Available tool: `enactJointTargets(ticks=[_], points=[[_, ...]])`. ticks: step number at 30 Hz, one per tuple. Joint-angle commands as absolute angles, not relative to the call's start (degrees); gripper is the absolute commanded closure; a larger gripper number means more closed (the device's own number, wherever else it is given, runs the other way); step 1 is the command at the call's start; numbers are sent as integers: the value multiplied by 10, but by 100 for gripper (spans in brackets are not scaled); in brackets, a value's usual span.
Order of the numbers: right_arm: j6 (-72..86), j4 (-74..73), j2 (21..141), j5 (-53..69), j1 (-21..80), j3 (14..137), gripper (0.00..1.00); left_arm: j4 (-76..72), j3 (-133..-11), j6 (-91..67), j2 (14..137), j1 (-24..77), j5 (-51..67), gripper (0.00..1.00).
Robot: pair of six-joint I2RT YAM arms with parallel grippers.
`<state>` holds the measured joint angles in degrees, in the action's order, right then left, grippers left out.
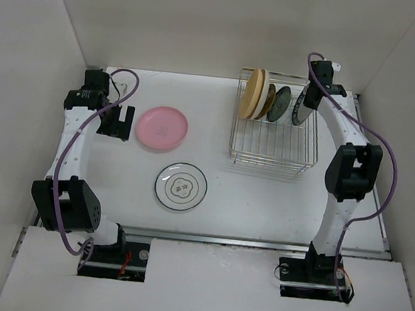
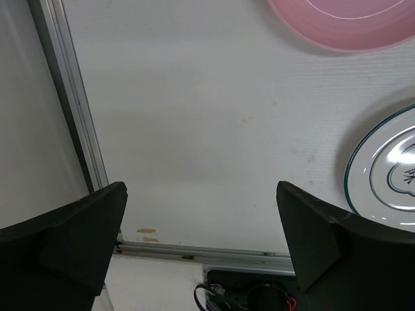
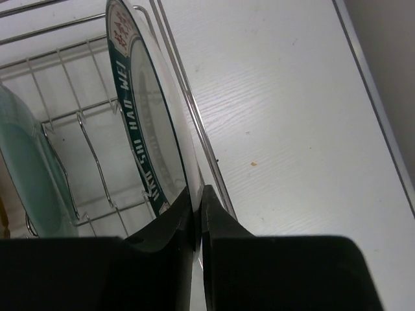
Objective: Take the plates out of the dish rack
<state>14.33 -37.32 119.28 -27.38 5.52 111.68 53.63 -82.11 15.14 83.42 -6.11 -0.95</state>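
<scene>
The ringed white plate (image 1: 180,186) lies flat and empty, so my right gripper needs to lift back over it next, then turn the teal-rimmed plate and lower it onto it.
The silver wire dish rack (image 1: 274,144) stands at the back right. Several plates stand upright in it: a tan-yellow plate (image 1: 254,93), a dark plate (image 1: 266,101), a pale green plate (image 1: 279,105) and a white plate with a dark teal patterned rim (image 1: 299,110). My right gripper (image 1: 308,99) is shut on the top rim of the teal-rimmed plate (image 3: 152,129), its fingertips (image 3: 198,194) pinching the edge next to the rack's right wire (image 3: 209,150). A pink plate (image 1: 162,128) and a white plate with a thin dark ring (image 1: 180,186) lie flat on the table. My left gripper (image 1: 119,124) is open and empty, left of the pink plate.
The left wrist view shows the pink plate (image 2: 350,26), the ringed white plate (image 2: 389,175) and the table's metal edge rail (image 2: 71,110). The pale green plate (image 3: 26,168) stands just left of the held plate. White walls enclose the table on three sides.
</scene>
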Motion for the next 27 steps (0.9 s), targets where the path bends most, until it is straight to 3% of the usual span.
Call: enactJointTargets(ticks=[1, 10, 14, 20, 27], points=[[112, -333, 1115, -331, 52, 1121, 100, 544, -835, 155, 818, -62, -3, 0], [60, -321, 943, -368, 84, 1128, 100, 549, -824, 155, 790, -62, 16, 0], [49, -302, 847, -329, 134, 1066, 100, 549, -824, 142, 780, -62, 21, 0], [38, -255, 762, -9, 232, 908, 100, 549, -824, 119, 774, -62, -10, 0], [26, -286, 892, 232, 353, 901, 100, 538, -818, 95, 757, -62, -54, 0]])
